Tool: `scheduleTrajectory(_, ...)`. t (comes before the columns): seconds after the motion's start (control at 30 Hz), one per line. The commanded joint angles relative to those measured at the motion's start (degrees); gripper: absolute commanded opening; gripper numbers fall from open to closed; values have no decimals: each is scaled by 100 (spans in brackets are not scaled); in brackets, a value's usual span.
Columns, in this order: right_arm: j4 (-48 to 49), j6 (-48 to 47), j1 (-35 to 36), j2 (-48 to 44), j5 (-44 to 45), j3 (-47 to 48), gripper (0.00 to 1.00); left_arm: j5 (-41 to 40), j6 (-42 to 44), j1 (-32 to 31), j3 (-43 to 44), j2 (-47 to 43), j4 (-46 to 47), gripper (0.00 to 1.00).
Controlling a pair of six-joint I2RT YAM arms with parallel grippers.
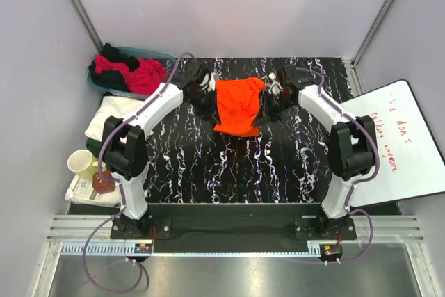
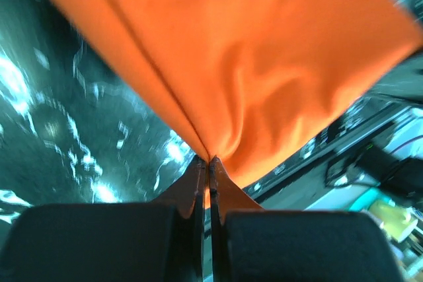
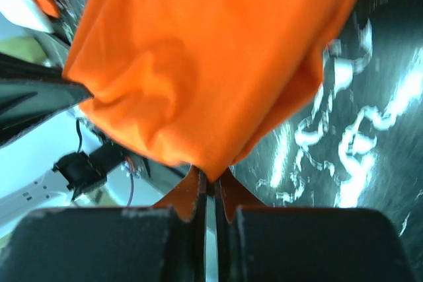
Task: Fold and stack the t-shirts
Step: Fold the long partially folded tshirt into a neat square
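Observation:
My right gripper, holding the orange t-shirt's near edge pinched, should next move outward over the orange t-shirt's far end point(image 1: 253, 85) and release that edge there, as the t-shirt still stretches outward from it.
A bright orange t-shirt point(image 1: 238, 106) hangs bunched between my two grippers over the back middle of the black marbled table point(image 1: 229, 172). My left gripper point(image 1: 208, 93) is shut on its left edge, and the cloth point(image 2: 251, 51) fans out from the pinched tips point(image 2: 209, 161). My right gripper point(image 1: 272, 97) is shut on the shirt's right edge, with orange fabric point(image 3: 198, 64) spreading from its tips point(image 3: 213, 175). Magenta-pink point(image 1: 142, 74) and black point(image 1: 111, 53) t-shirts lie heaped in the basket at the back left. A white t-shirt point(image 1: 111, 113) lies folded just off the table's left edge.
A translucent teal basket point(image 1: 158, 54) stands at the back left corner. A white board with red handwriting point(image 1: 396, 144) lies to the right of the table. A pale cup point(image 1: 81, 164) and a small reddish-brown block point(image 1: 103, 183) stand at the left front.

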Motion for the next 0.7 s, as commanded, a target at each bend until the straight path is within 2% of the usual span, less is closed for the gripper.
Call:
scheduleTrajectory(0.0,-261,-425,-36,477,290,1101,3,-116,-40,112,1141,323,-95,0)
scheduleTrajectory(0.37,-481,-891,-273,1875,818,3430,3,-230,-365,411,2881,1403,-51,0)
scheduleTrajectory(0.67,-455,-848,-282,2719,1134,4968,3,-195,-672,640,3603,1967,422,0)
